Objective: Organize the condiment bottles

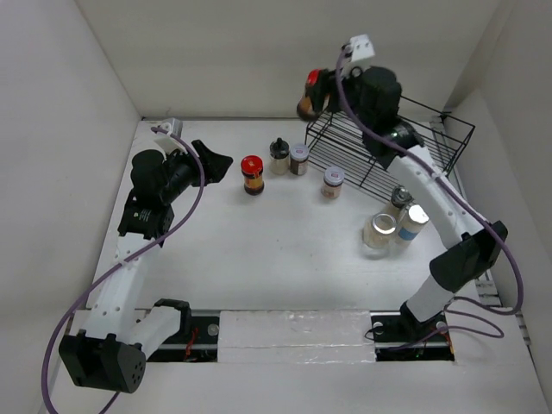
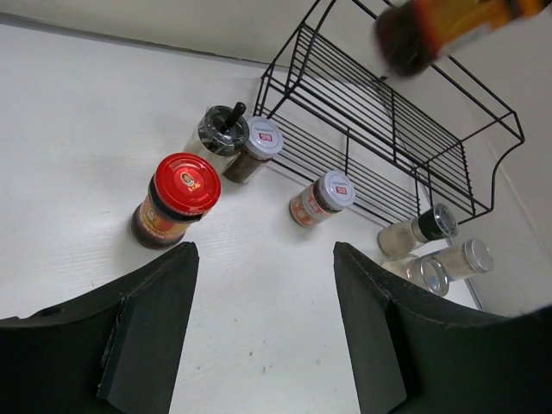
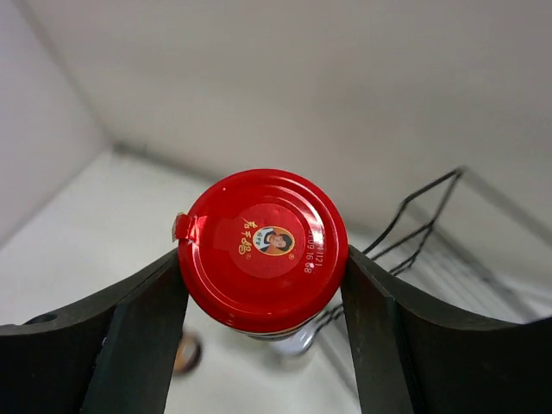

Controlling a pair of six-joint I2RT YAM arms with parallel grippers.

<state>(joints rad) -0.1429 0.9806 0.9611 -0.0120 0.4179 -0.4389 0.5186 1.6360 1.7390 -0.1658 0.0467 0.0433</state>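
Note:
I should move my right gripper across, lower it and release the jar, since the upper shelf's bare far end (image 1: 343,118) (image 3: 448,272) is below the gripper and to its right in the top view.
My right gripper (image 1: 321,90) is shut on a dark-filled jar with a red cap (image 1: 310,97) and holds it in the air above the left end of the black wire rack (image 1: 431,129). In the right wrist view the cap (image 3: 263,246) fills the space between the fingers. A second red-capped jar (image 1: 252,172) stands on the table, with a black-lidded jar (image 1: 279,155), a pale-lidded jar (image 1: 298,158) and another (image 1: 333,181) to its right. Three more jars (image 1: 399,220) stand in front of the rack's right end. My left gripper (image 1: 217,164) is open and empty, left of the standing red-capped jar (image 2: 179,198).
The rack (image 2: 388,129) stands at the back right against the wall. White walls enclose the table on the left, back and right. The held jar shows blurred at the top of the left wrist view (image 2: 431,30).

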